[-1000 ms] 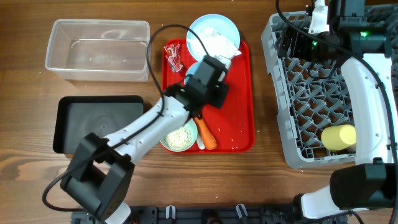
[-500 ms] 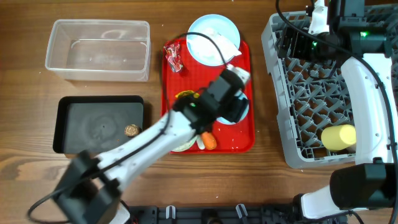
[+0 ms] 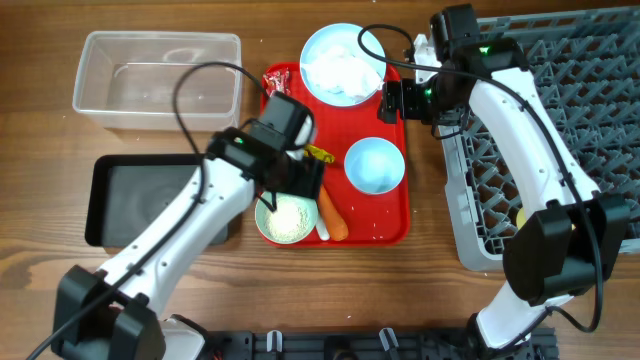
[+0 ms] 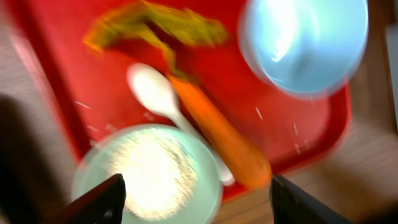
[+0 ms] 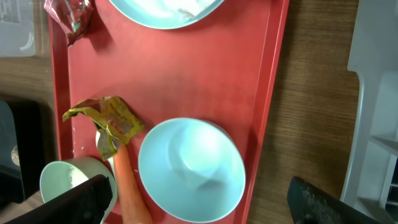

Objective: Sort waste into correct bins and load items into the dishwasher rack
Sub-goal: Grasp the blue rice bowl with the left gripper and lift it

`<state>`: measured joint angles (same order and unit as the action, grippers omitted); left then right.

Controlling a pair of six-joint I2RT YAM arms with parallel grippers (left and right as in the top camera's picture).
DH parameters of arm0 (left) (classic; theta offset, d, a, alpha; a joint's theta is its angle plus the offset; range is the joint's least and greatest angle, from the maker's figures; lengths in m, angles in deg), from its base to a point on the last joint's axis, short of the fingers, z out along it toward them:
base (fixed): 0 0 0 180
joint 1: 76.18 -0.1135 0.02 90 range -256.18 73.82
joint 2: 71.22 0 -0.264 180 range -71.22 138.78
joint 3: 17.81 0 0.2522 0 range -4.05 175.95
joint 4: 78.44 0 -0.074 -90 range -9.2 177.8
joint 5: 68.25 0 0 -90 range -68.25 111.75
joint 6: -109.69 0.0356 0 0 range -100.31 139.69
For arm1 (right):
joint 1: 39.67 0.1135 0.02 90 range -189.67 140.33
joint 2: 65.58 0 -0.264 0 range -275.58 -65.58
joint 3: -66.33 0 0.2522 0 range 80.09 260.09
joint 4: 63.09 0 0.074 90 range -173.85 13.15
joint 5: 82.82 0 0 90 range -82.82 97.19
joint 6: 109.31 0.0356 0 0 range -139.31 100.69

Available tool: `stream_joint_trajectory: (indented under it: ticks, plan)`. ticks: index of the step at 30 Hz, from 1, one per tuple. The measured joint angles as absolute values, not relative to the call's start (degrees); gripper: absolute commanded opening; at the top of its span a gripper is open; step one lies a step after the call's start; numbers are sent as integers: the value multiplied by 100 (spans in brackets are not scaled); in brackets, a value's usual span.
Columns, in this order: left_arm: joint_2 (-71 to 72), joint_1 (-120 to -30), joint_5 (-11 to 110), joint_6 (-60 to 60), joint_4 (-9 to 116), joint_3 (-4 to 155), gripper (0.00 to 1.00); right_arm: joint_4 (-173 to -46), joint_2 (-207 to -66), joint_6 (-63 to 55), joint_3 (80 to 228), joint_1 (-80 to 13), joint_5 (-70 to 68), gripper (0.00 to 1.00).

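Observation:
The left gripper lowers and draws back onto the light green rice bowl's rim (image 4: pixel 218 180) beside the white spoon (image 4: pixel 155 93) next, since its open fingers are still too high and too far forward to close on that rice-free edge.
My left gripper (image 3: pixel 300 182) (image 4: pixel 202 210) hovers open and empty over the light green bowl of rice (image 3: pixel 288 218) (image 4: pixel 149 180) on the red tray's front. Beside that bowl lie the orange carrot (image 3: pixel 333 215) (image 4: pixel 217 134), the white spoon (image 4: pixel 155 93) and a yellow wrapper (image 3: pixel 318 153) (image 5: pixel 109 121). My right gripper (image 3: pixel 393 102) (image 5: pixel 208 202) hangs open above the empty blue bowl (image 3: pixel 375 165) (image 5: pixel 189 168). The blue plate (image 3: pixel 342 62) holds white crumpled paper. A red wrapper (image 3: pixel 278 85) (image 5: pixel 68 15) lies at the tray's back left.
The clear tub (image 3: pixel 160 80) stands at the back left, the black tray (image 3: pixel 140 200) in front of it, partly under my left arm. The grey dishwasher rack (image 3: pixel 560 120) fills the right side, my right arm crossing it. The red serving tray (image 3: pixel 395 225) sits mid-table.
My left gripper opened, drew back left to the rice bowl and left the empty bowl on the tray's right. My right arm swung from the rack's back to the tray.

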<state>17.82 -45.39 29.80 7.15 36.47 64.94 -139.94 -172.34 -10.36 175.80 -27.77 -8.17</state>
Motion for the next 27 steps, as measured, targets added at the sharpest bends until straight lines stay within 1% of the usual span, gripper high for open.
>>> stream_joint_trajectory:
  ticks: [1, 2, 3, 5, 9, 10, 12, 13, 14, 17, 20, 25, 27]
  plan:
    - [1839, -4351, 3135, 866, 3428, 6451, 67, -13983, -17234, -1036, 17580, -2775, -817, 94]
    - [1891, -4168, 3221, 943, 3350, 6394, 58, -13981, -17234, -1036, 17580, -2775, -819, 95]
    - [1970, -3868, 3288, 1061, 3236, 6276, 54, -13974, -17234, -1036, 17580, -2775, -817, 95]
    - [2031, -3525, 3247, 1104, 3249, 5944, 50, -13959, -17236, -1038, 17580, -2775, -815, 95]
    - [2083, -3518, 2904, 864, 3830, 5450, 42, -13939, -17234, -1038, 17580, -2777, -813, 95]
    - [2097, -3521, 2845, 822, 4132, 5266, 32, -13939, -17236, -1036, 17580, -2775, -799, 95]
    - [2145, -3521, 2825, 796, 4274, 5126, 24, -13939, -17236, -1038, 17580, -2775, -797, 95]
    - [2199, -3518, 2797, 776, 4335, 5091, 16, -13937, -17236, -1038, 17580, -2775, -797, 96]
    - [2280, -3521, 2757, 735, 4388, 5063, 4, -13939, -17236, -1038, 17580, -2775, -797, 95]
    - [2291, -3518, 2630, 573, 4672, 5107, 4, -13937, -17236, -1038, 17580, -2775, -778, 96]
    - [2285, -3518, 2582, 514, 4659, 5142, 4, -13939, -17236, -1038, 17580, -2775, -754, 96]
    - [2097, -3619, 2609, 416, 4403, 5515, 4, -13939, -17234, -1038, 17580, -2775, -712, 96]
    - [1854, -3927, 2650, 313, 4150, 5791, 4, -13939, -17236, -1038, 17580, -2775, -708, 96]
